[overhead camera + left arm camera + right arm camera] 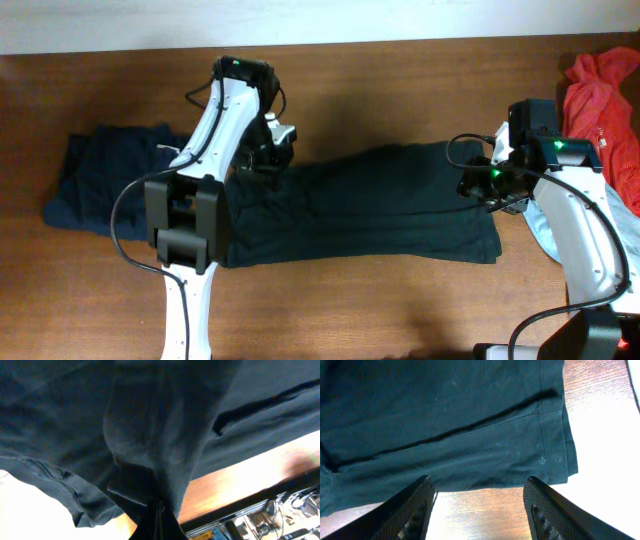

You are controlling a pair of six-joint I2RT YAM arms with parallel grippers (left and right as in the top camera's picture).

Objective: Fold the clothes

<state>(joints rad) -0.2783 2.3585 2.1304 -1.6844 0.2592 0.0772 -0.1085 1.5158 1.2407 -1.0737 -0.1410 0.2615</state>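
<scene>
The left gripper lowers the pinched cloth next, easing slightly back over the trousers' end by the navy garment, and releases it, as it still hangs above the trousers (380,205).
The large black-navy trousers lie spread across the middle of the wooden table (350,310). My left gripper (262,165) is at the trousers' upper left part, shut on a bunch of their cloth. In the left wrist view the dark fabric (150,425) hangs and fills most of the frame, pinched between the closed fingers (160,527) at the bottom. My right gripper (478,188) hovers at the trousers' right end, open. In the right wrist view its fingers (415,510) stand wide apart over bare wood, just short of the trousers' edge (540,460).
A dark navy garment (100,185) lies crumpled at the left. A red-orange garment (600,95) is heaped at the far right edge, and a pale grey-blue one (545,228) lies beside the right arm. Bare wood runs along the table's front.
</scene>
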